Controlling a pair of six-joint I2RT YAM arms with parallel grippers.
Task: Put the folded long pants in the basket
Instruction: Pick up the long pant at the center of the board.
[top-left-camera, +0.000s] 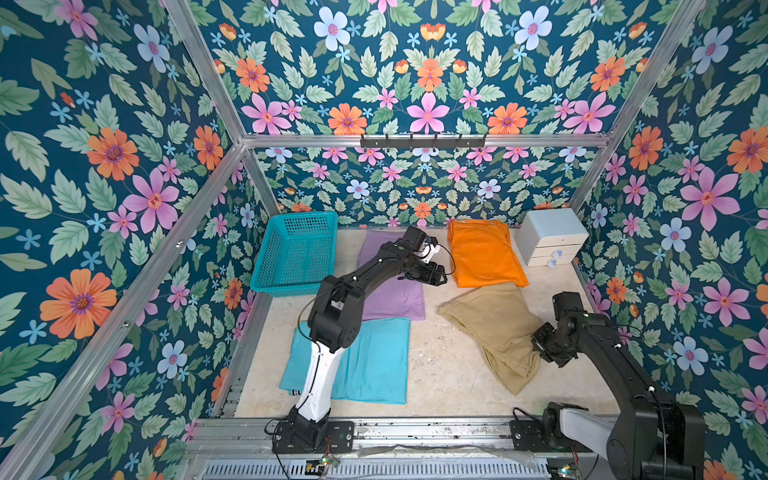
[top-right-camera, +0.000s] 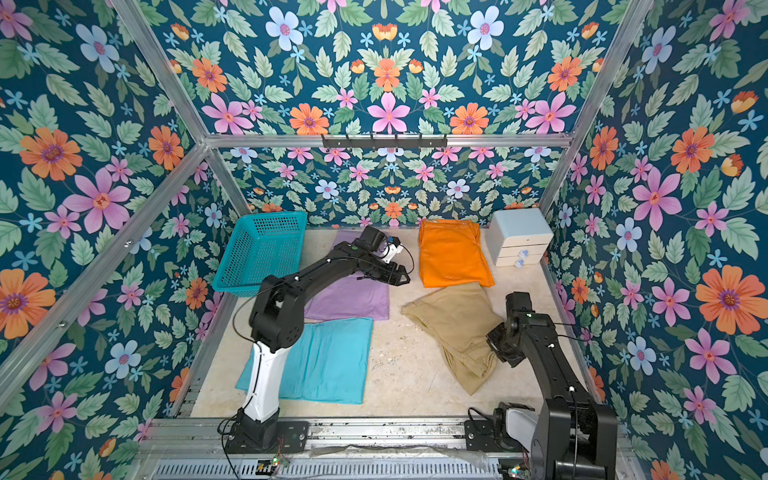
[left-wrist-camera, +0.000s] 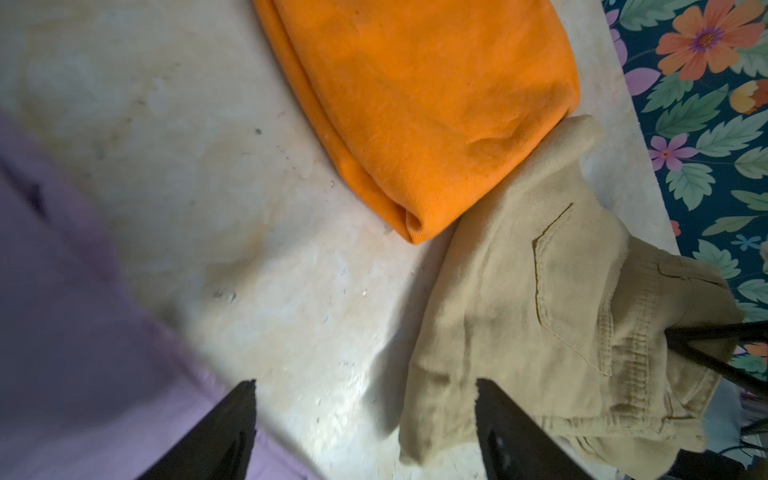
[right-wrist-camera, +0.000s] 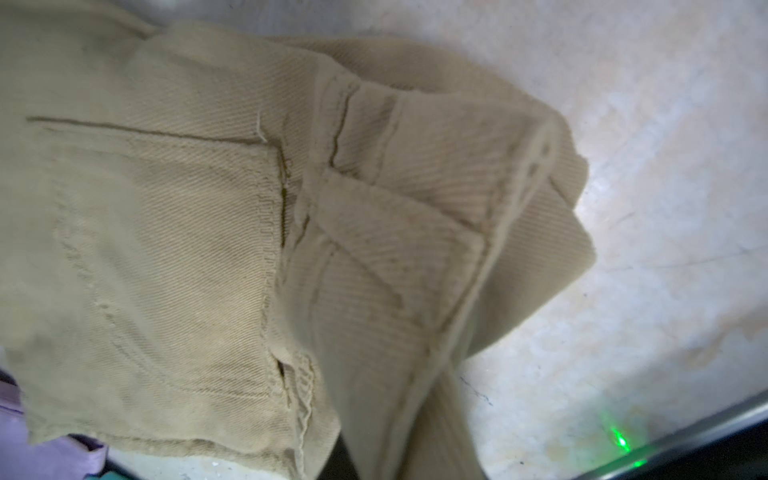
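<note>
I will move my right gripper toward the turquoise pants (top-left-camera: 374, 361) next, lower the raised waistband there and let go of it, because the bare table is open next to the near corner of the khaki pants.
Four long pants lie on the pale table. The khaki pants (top-left-camera: 494, 324) are rumpled and raised at their near right edge, where my right gripper (top-left-camera: 539, 338) is shut on the waistband; khaki cloth (right-wrist-camera: 208, 228) fills the right wrist view and hides the jaws. The orange pants (top-left-camera: 484, 257) lie at the back right, the lilac pants (top-left-camera: 395, 299) under my left arm, and the turquoise pants (top-left-camera: 374, 361) at the near left. My left gripper (left-wrist-camera: 365, 386) hovers open and empty between the lilac, orange and khaki pants. The teal basket (top-left-camera: 266, 286) stands empty at the back left.
A pale grey-blue drawer box (top-left-camera: 552, 241) stands in the back right corner beside the orange pants. A black hook rail (top-left-camera: 422, 141) hangs on the back frame. Floral walls close in three sides. Bare table (top-left-camera: 440, 374) shows between the turquoise and khaki pants.
</note>
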